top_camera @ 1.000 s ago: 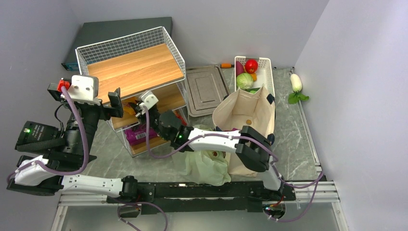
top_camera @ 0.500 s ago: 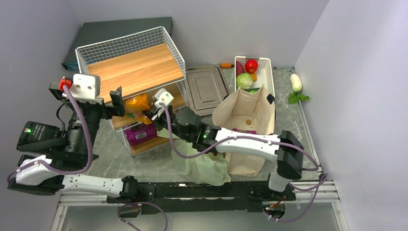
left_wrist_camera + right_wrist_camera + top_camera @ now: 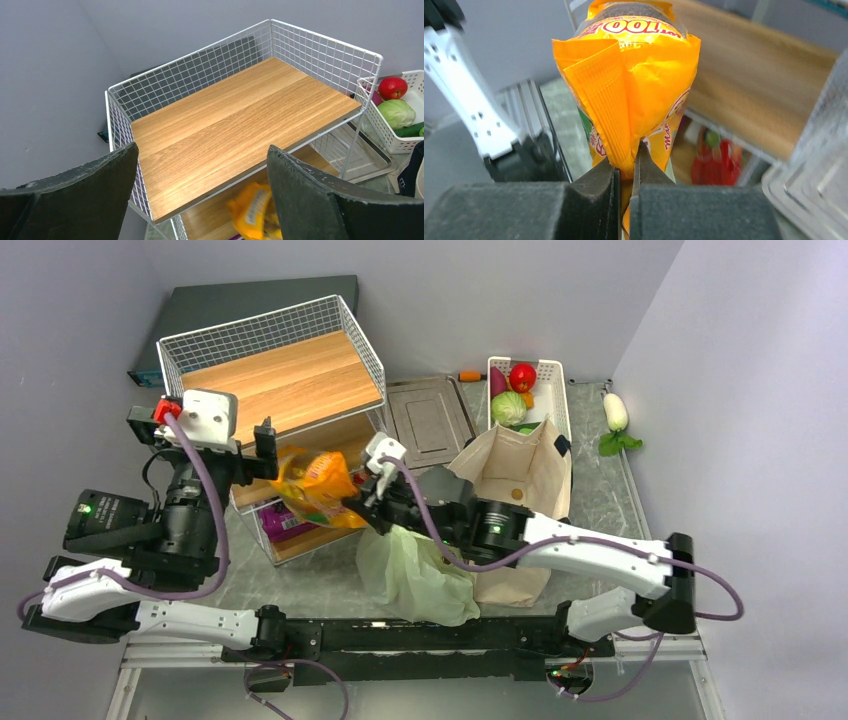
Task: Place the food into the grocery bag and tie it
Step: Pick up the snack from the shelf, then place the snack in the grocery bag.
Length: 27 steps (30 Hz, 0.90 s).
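The tote's opening (image 3: 514, 478) is to the right in the top view, so next my right gripper needs to swing that way, lower the packet inside and let go of it.
My right gripper (image 3: 626, 165) is shut on the crimped end of an orange snack packet (image 3: 634, 75). The packet (image 3: 318, 485) hangs in the air just in front of the wire shelf, left of my right gripper (image 3: 357, 502), and it shows blurred in the left wrist view as the orange packet (image 3: 250, 217). Below it, the pale-green plastic grocery bag (image 3: 415, 575) lies crumpled on the table, against the beige tote. High over the shelf's wooden top, my left gripper (image 3: 202, 150) is open with nothing between its fingers; from above the left gripper (image 3: 262, 445) sits at the shelf's left front.
The white wire shelf (image 3: 270, 370) holds a purple packet (image 3: 285, 520) and a red packet (image 3: 719, 160) lower down. A beige canvas tote (image 3: 515, 490) stands open. Behind are a grey tray (image 3: 430, 425), a white basket (image 3: 552, 390) of vegetables and a white radish (image 3: 615, 412).
My right gripper has drawn back out of the shelf's middle level toward the right, bringing the orange packet out with it. My left arm has shifted slightly right and forward.
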{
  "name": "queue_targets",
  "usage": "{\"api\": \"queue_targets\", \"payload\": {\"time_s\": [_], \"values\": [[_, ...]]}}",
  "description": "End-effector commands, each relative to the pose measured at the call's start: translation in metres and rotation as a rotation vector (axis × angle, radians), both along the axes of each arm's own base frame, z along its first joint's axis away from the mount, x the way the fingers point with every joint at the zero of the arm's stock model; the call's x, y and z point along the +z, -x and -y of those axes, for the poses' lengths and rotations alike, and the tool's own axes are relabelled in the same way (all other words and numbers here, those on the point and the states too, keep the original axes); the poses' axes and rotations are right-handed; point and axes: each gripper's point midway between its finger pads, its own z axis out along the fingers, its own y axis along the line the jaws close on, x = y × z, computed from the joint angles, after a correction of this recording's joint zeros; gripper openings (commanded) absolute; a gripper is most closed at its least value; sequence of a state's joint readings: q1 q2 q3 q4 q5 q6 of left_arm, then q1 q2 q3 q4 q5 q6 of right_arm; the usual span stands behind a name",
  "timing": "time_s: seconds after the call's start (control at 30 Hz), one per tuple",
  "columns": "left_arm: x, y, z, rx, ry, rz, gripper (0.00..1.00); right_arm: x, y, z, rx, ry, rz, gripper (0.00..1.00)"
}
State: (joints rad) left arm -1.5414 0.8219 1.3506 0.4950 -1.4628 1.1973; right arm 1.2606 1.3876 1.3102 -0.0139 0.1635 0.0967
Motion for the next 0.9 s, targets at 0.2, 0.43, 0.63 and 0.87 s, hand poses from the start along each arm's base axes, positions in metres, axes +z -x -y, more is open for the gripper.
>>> {"api": "queue_targets", "payload": {"time_s": [0.2,0.43,0.63,0.87], "values": [[0.021,-0.002,0.022,-0.015,0.0,0.054,0.99,-0.004,-0.01,0.117,-0.295,0.132,-0.052,0.0],[0.021,-0.003,0.04,-0.02,-0.024,0.063,0.99,0.029,-0.01,0.167,-0.397,0.064,-0.035,0.0],[0.021,-0.003,0.043,-0.016,-0.027,0.063,0.99,0.064,-0.019,0.193,-0.498,0.051,0.0,0.0],[0.015,-0.003,0.045,-0.021,-0.027,0.057,0.99,0.062,-0.045,0.254,-0.871,0.118,0.01,0.0]]}}
